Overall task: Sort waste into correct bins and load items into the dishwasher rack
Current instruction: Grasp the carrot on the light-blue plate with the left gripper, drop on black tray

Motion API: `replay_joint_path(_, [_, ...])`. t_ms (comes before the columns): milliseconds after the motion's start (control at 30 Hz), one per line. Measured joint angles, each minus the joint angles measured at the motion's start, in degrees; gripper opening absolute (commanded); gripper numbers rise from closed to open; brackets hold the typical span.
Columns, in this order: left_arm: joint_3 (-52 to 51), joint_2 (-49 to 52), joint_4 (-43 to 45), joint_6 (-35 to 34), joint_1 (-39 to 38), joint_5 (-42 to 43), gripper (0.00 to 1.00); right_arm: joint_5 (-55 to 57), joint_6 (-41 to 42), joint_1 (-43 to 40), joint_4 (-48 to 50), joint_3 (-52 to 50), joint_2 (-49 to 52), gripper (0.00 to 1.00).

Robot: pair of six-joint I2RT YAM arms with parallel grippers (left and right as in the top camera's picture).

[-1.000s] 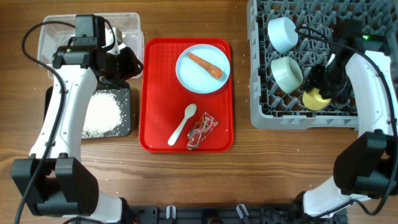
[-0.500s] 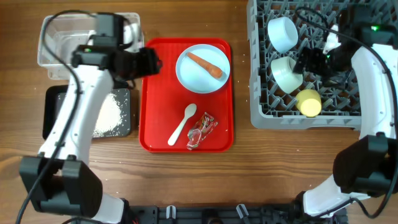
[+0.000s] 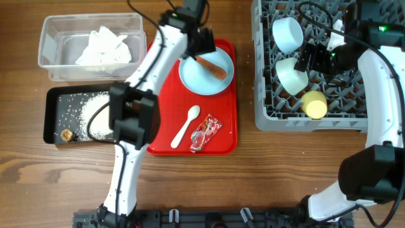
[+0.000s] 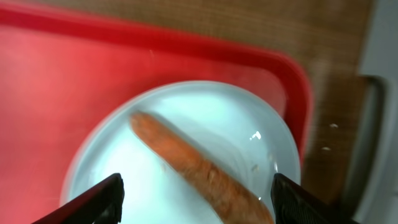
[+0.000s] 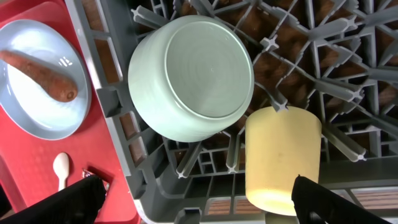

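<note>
Next, the left gripper turns to the slant of the carrot [image 3: 219,73] [image 4: 239,204] and lowers around its middle, since the carrot lies below, slanting toward one finger.
The orange carrot [image 3: 213,68] lies on the pale blue plate [image 3: 197,79] on the red tray [image 3: 161,95]. My left gripper [image 3: 204,45] is open just above the carrot [image 4: 199,168] and plate [image 4: 155,130], fingers on either side. The white spoon [image 3: 185,126] and red wrapper [image 3: 205,133] lie on the tray. The napkin [image 3: 104,47] is in the clear tub [image 3: 57,31]. Rice [image 3: 101,113] and a brown scrap [image 3: 66,135] are in the black tray [image 3: 54,101]. My right gripper [image 3: 316,58] is open and empty over the rack [image 3: 269,107], above a teal bowl [image 5: 193,78] and the yellow cup [image 5: 283,158].
A second teal bowl [image 3: 288,33] stands in the rack's back left. The rack's upright pegs [image 5: 323,81] surround the bowl and cup. The left arm [image 3: 152,63] stretches across the red tray's left edge. Bare wooden table [image 3: 285,171] lies at the front.
My left arm swung right from the clear tub to over the plate, and the napkin now shows in the tub. My right gripper rose off the yellow cup, which stays in the rack.
</note>
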Motion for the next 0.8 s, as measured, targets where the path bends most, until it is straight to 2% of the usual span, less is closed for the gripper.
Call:
replay_joint_path(167, [0.04, 4.02, 0.90, -6.82, -2.78, 0.04, 0.66, 0.00, -0.02, 0.00, -0.02, 0.00, 0.00, 1.00])
replay_joint_path(233, [0.15, 6.25, 1.49, -8.04, -2.73, 0.02, 0.60, 0.00, -0.48, 0.00, -0.02, 0.00, 0.00, 1.00])
replay_joint_path(267, [0.70, 6.27, 1.55, -8.31, -2.71, 0.02, 0.54, 0.02, -0.74, 0.00, -0.04, 0.00, 0.00, 1.00])
replay_joint_path(367, [0.92, 6.62, 1.29, -9.25, -2.67, 0.00, 0.24, 0.00, -1.05, 0.00, -0.02, 0.00, 0.00, 1.00])
replay_joint_path(533, [1.18, 6.73, -1.84, -9.44, -2.64, 1.33, 0.08, 0.00, -1.05, 0.00, 0.00, 0.00, 0.00, 1.00])
replay_joint_path(700, [1.29, 5.90, -5.42, -7.50, -2.34, 1.79, 0.07, 0.00, -1.05, 0.00, 0.02, 0.00, 0.00, 1.00])
replay_joint_path(800, [0.33, 0.94, -9.05, -4.20, -0.90, 1.77, 0.07, 0.00, -1.05, 0.00, 0.22, 0.00, 0.00, 1.00])
